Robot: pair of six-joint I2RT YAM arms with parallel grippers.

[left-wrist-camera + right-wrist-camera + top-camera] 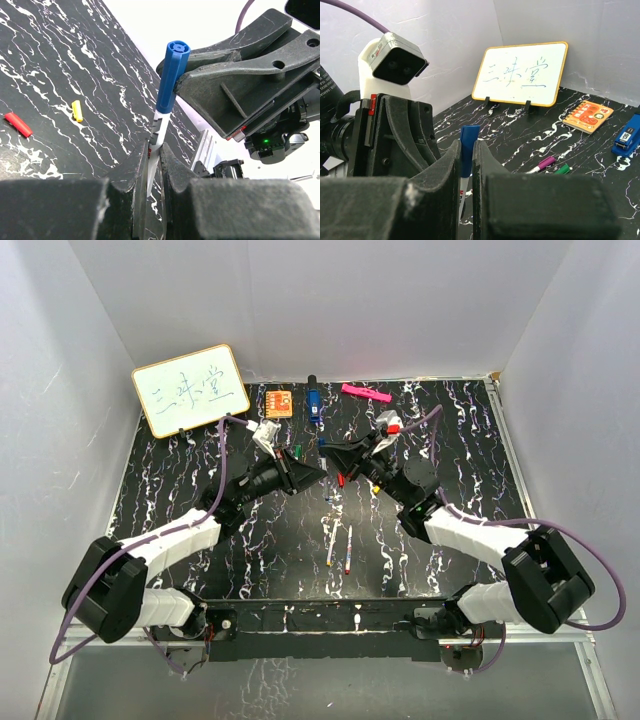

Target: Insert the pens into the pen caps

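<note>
The purple-capped pen is below my left gripper and to its left in the top view, and the white pen is capped. My left gripper should swing down beside that pen next and release.
A white pen stands upright between my two grippers with a blue pen cap over its upper end. My left gripper is shut on the white barrel. My right gripper is shut on the blue cap, and the barrel shows below it. In the top view both grippers meet at mid-table, left and right. A red cap and a yellow cap lie loose on the table. Two more pens lie near the front. A purple-capped pen and a green-capped pen lie behind.
A whiteboard stands at the back left. An orange notebook, a blue stapler-like object and a pink bar lie along the back edge. White walls close in the table on three sides.
</note>
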